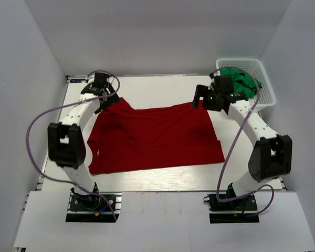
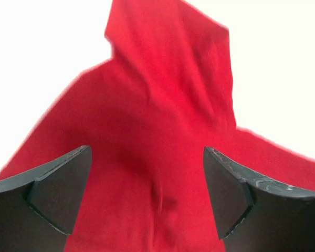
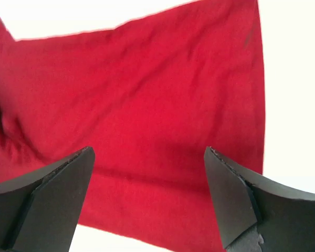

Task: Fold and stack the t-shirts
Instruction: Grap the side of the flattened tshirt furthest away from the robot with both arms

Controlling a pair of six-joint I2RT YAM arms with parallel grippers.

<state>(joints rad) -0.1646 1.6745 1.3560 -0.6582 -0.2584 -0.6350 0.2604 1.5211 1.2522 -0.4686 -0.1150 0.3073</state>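
I should next lower my left gripper outward onto the far end of the red sleeve [image 2: 143, 8], which is below and outward of it, because its fingers stop short of there.
A deep red t-shirt [image 1: 152, 139] lies spread flat on the white table, sleeves to the left, hem to the right. My left gripper [image 1: 106, 101] is open above its far left sleeve; in the left wrist view the red cloth [image 2: 163, 131] fills the space between and below the open jaws, and nothing is held. My right gripper [image 1: 200, 100] is open above the far right corner of the shirt; the right wrist view shows the red cloth [image 3: 147, 105] flat beneath the spread jaws. Bright green t-shirts [image 1: 243, 81] lie bunched in the basket.
A white plastic lattice basket [image 1: 268, 89] stands at the far right corner of the table, just behind my right arm. White walls enclose the table on the left, back and right. The table's near edge [image 1: 157, 184] runs in front of the shirt.
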